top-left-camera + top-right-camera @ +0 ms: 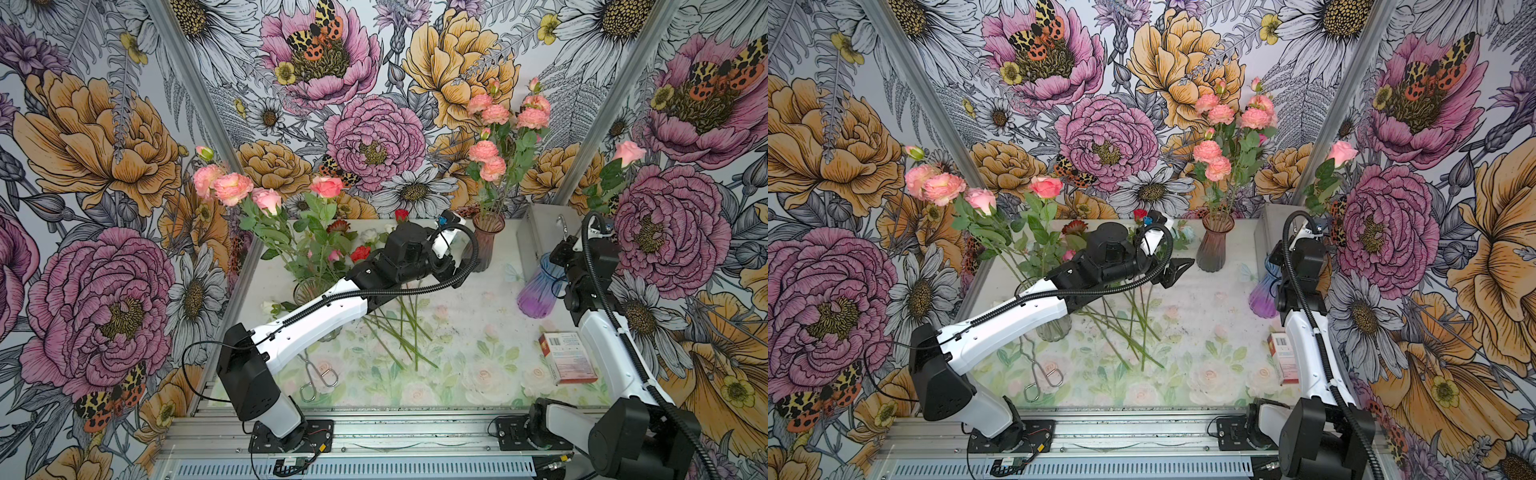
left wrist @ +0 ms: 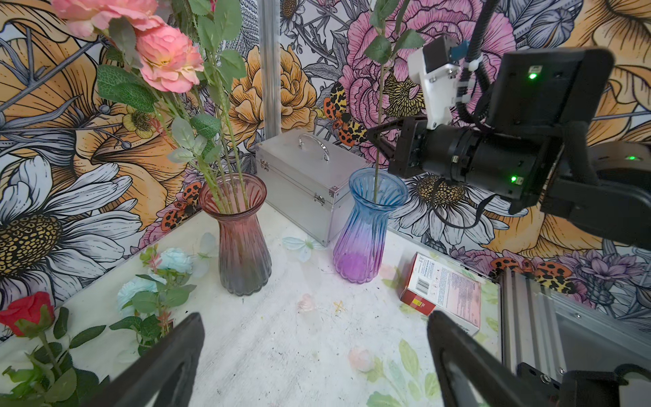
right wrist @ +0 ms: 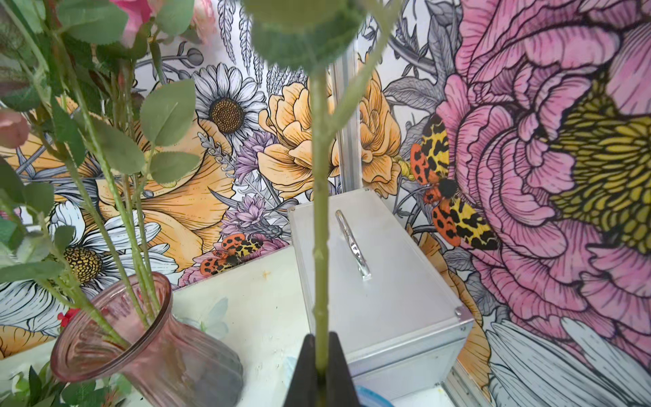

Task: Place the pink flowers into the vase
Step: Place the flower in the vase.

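Next, my right gripper stays over the blue vase's opening (image 1: 550, 263) and opens to release the green stem, as that opening lies below, around the stem's end.
My right gripper (image 3: 321, 338) is shut on the green stem (image 3: 320, 211) of a pink rose (image 1: 628, 153). It holds the stem upright, just above the blue-to-purple vase (image 2: 366, 229) at the right. In the left wrist view the stem's lower end reaches into that vase's mouth. A pink-brown vase (image 1: 484, 245) at the back holds several pink flowers (image 1: 492, 141). More pink flowers (image 1: 232, 189) stand in a clear glass vase (image 1: 309, 291) on the left. My left gripper (image 1: 1177, 270) hangs open and empty over the table's middle, with its fingers (image 2: 169, 363) wide apart.
A silver case (image 2: 303, 183) sits in the back right corner behind the blue vase. A red and white box (image 1: 567, 357) lies by the right arm. Metal tongs (image 1: 318, 376) and loose stems (image 1: 403, 328) lie near the left arm, and a red rose (image 2: 26, 312) and pale blue blooms (image 2: 172, 260) at the back.
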You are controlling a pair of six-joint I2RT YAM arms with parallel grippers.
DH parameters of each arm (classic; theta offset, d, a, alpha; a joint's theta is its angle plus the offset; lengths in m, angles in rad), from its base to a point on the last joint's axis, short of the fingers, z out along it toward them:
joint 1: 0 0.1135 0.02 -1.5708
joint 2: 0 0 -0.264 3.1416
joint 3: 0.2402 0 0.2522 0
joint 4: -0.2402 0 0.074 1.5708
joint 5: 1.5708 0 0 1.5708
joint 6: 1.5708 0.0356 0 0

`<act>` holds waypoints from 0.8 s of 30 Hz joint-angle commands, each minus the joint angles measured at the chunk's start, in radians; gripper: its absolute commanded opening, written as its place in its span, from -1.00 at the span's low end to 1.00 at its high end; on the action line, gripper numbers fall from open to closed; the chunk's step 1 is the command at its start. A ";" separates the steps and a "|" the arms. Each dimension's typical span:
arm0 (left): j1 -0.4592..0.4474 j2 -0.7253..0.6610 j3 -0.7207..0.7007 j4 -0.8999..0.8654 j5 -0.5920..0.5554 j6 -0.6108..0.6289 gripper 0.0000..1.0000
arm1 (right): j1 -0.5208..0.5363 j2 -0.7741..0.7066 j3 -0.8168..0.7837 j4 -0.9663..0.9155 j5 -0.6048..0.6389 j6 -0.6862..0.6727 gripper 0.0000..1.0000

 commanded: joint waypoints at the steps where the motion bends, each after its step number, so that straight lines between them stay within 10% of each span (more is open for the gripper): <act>1: 0.008 -0.039 0.002 0.007 0.020 -0.011 0.97 | 0.004 -0.031 -0.014 0.005 0.026 0.022 -1.00; 24: 0.010 -0.068 -0.012 -0.014 -0.009 -0.029 0.97 | 0.014 -0.116 -0.093 -0.034 0.099 0.062 -0.41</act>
